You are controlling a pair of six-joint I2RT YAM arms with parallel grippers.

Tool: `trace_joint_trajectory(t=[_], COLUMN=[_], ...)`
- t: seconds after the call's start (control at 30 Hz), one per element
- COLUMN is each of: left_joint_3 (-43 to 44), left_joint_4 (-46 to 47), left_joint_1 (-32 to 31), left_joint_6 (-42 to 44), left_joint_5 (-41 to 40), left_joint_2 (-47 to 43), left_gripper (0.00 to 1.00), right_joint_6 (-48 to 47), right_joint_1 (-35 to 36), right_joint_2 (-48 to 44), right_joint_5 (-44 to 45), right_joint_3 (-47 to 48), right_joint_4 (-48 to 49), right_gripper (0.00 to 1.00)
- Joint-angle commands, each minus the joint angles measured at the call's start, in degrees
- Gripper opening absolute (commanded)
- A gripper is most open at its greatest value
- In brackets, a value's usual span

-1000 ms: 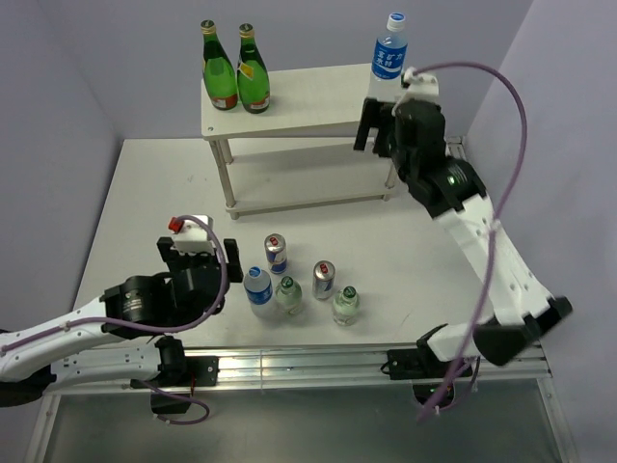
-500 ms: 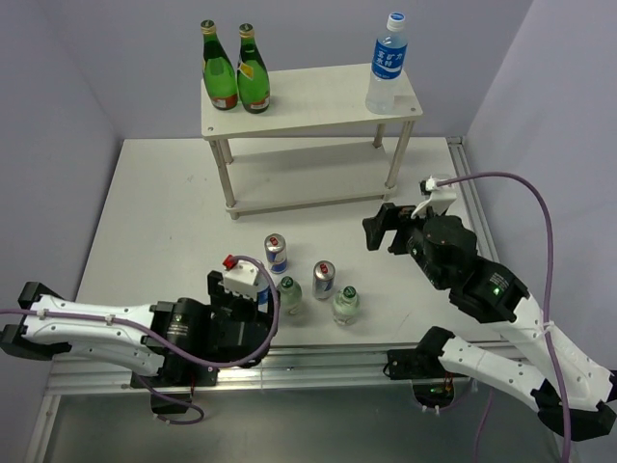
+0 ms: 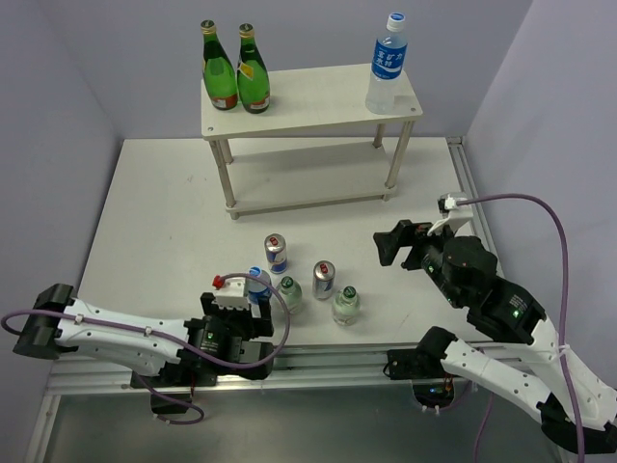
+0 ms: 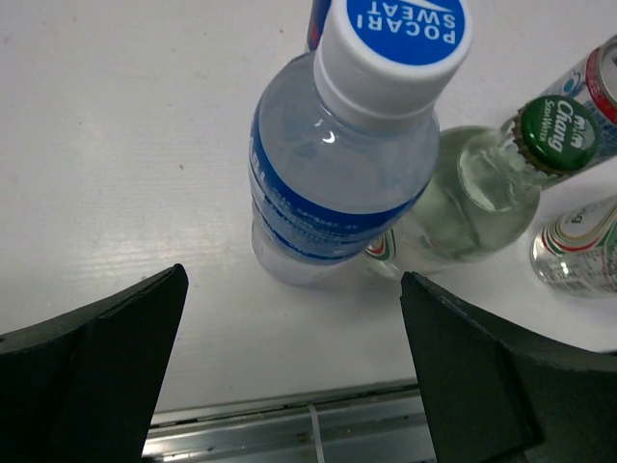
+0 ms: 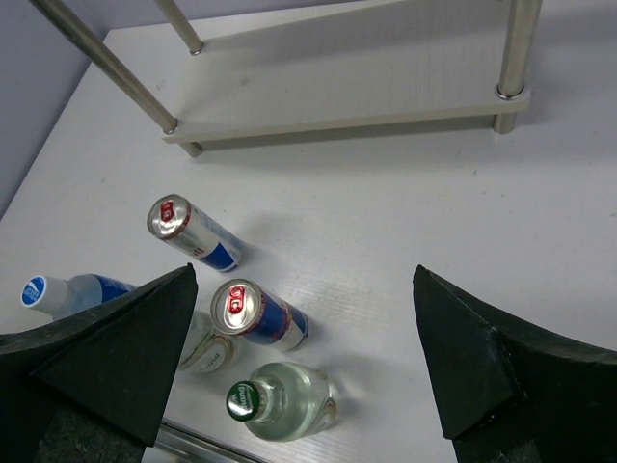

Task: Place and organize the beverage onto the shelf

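Note:
My left gripper moves outward and toward the neighbouring green-capped bottle next, bringing its open fingers around the water bottle (image 4: 334,179), since it stands ahead, off their middle.
The shelf (image 3: 308,101) stands at the table's far side. One water bottle (image 3: 388,63) stands on its top board at the right end. On the table stand a second water bottle (image 3: 257,286), two cans (image 3: 277,253) (image 3: 324,279) and two green-capped bottles (image 3: 288,295) (image 3: 345,305). My left gripper (image 3: 241,326) is open and empty at the near edge, just short of the water bottle (image 4: 337,174), which stands ahead of its jaws (image 4: 291,289). My right gripper (image 3: 395,243) is open and empty above the table, right of the cans (image 5: 260,316).
Two green glass bottles (image 3: 220,72) (image 3: 253,72) stand on the left end of the shelf's top board. The lower board (image 5: 366,87) holds nothing that shows. A metal rail (image 3: 318,362) runs along the table's near edge. Walls close in left and right.
My right arm has drawn back from the shelf and dropped to the table's right side. My left gripper has moved right along the near edge to the table's water bottle.

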Motion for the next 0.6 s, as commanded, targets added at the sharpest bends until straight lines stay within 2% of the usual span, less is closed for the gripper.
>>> trace_joint_trajectory(t=[0.0, 0.13, 0.2, 0.33, 0.37, 0.47, 0.57], left_joint_3=[-1.5, -2.4, -3.2, -8.2, -9.4, -13.1, -14.1], left_joint_4=[1.8, 3.2, 5.8, 21.9, 28.8, 36.8, 40.9], left_joint_1=[-0.3, 0.0, 0.3, 2.9, 3.9, 7.6, 10.7], left_joint_6=[-7.5, -7.5, -4.3, 10.9, 14.3, 25.9, 29.7], left_joint_5=[-6.9, -10.5, -11.4, -9.6, -8.7, -5.8, -4.4], left_joint_2=[0.8, 1.5, 0.8, -2.6, -3.4, -6.5, -7.8], left_gripper=[0.99, 0.99, 0.99, 0.99, 0.99, 0.99, 0.99], right_joint_6=[0.4, 0.6, 0.6, 0.7, 0.7, 0.9, 1.1], right_joint_1=[0.4, 0.4, 0.4, 0.4, 0.4, 0.4, 0.4], right_joint_2=[-0.8, -1.0, -1.1, -1.0, -1.0, -1.0, -1.2], right_joint_5=[-1.2, -1.1, -1.1, -0.7, -0.7, -0.6, -0.6], right_joint_3=[-1.4, -2.2, -2.8, -3.1, -3.2, -3.4, -3.5], right_joint_4=[0.6, 0.8, 0.9, 1.1, 1.0, 1.1, 1.2], right_gripper=[1.0, 1.0, 1.0, 1.0, 1.0, 1.0, 1.0])
